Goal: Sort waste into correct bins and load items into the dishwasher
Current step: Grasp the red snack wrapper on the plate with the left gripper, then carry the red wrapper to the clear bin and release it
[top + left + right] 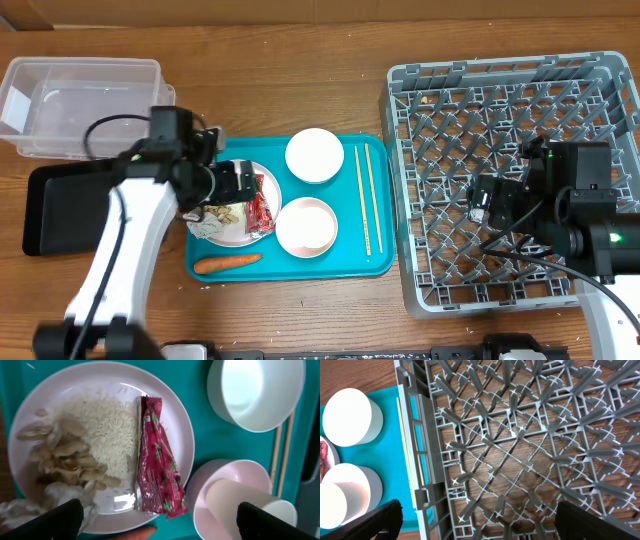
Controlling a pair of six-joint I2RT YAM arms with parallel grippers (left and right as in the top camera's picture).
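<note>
My left gripper needs to come down onto the red wrapper's far end and close across it, because that end is clear of the food scraps and tissue.
A white plate on the teal tray holds rice, food scraps, a crumpled tissue and a red snack wrapper. My left gripper is open above the back part of the plate, holding nothing. A white bowl, a pink bowl with a paper cup in it, chopsticks and a carrot lie on the tray. My right gripper is open and empty over the grey dishwasher rack.
A clear plastic bin stands at the back left. A black bin lies to the left of the tray. The rack fills the right side of the wooden table.
</note>
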